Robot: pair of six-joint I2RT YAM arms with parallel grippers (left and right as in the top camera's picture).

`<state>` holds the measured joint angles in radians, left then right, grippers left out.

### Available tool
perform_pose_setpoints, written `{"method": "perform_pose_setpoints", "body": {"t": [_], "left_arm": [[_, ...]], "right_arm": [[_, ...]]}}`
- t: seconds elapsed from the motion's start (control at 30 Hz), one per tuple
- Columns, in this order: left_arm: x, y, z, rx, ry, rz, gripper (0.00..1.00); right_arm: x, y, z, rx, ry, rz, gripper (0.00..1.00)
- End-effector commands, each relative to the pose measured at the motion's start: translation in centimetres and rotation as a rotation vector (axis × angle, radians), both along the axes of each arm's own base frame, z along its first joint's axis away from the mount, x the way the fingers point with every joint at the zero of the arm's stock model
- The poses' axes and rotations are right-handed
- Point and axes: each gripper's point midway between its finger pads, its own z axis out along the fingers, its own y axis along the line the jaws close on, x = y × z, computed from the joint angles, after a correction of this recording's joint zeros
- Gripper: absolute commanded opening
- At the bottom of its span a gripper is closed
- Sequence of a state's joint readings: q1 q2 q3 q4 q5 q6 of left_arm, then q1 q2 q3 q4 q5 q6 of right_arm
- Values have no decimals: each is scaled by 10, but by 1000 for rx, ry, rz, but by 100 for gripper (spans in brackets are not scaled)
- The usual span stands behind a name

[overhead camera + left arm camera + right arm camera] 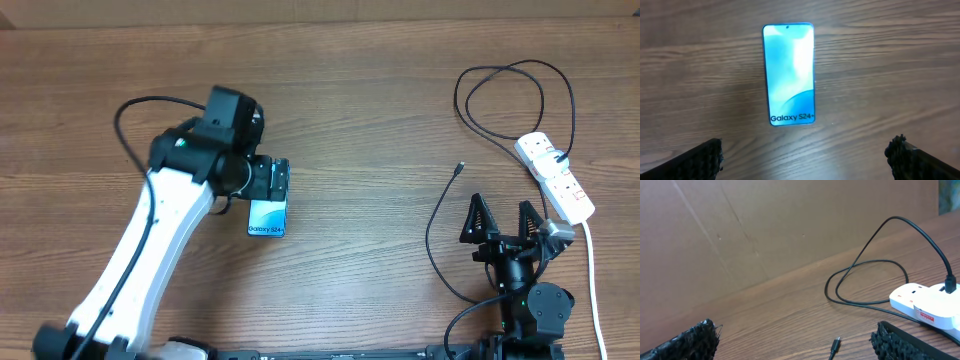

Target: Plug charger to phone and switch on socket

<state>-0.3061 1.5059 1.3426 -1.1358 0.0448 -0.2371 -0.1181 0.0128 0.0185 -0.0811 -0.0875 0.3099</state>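
Note:
The robot should next lower its left gripper onto the middle of the phone (270, 201) (789, 74), with one finger beside each long edge.
The phone (267, 217) lies flat on the wooden table, light blue screen up; in the left wrist view (788, 74) its "Galaxy S24+" end faces my fingers. My left gripper (272, 180) hovers over the phone's far end, open and empty. The charger is a thin black cable (432, 230); its metal-tipped plug (459, 168) lies loose on the table and also shows in the right wrist view (835, 344). The cable loops back to the white socket strip (555, 177) at the right, also in the right wrist view (925, 301). My right gripper (503, 214) is open and empty, near the plug.
The strip's thick white cord (592, 270) runs toward the front edge at the far right. A brown cardboard wall (765, 225) stands behind the table. A loop of the black cable (500, 95) lies at the back right.

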Motion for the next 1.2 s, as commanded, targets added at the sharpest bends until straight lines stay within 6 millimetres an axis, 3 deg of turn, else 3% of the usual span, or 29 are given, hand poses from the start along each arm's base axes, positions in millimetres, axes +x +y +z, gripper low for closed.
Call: {"method": "perform_pose_setpoints", "body": {"t": [0.0,0.23,0.4,0.73,1.17], "left_arm": [[11,2,-19,38,49,38,100],[12,-1,-77,85,221,33,100],[18,-3,-100,100,251,-5,100],[31,0,-118,149,227,-16,100],[28,-7,-137,111,268,6,100]], "right_arm": [[0,-2,-2,-9,-3,-13,100],[0,-2,-2,-9,-3,-13,100],[0,-2,-2,-9,-3,-13,100],[0,-2,-2,-9,-3,-13,100],[0,-2,-2,-9,-3,-13,100]]}}
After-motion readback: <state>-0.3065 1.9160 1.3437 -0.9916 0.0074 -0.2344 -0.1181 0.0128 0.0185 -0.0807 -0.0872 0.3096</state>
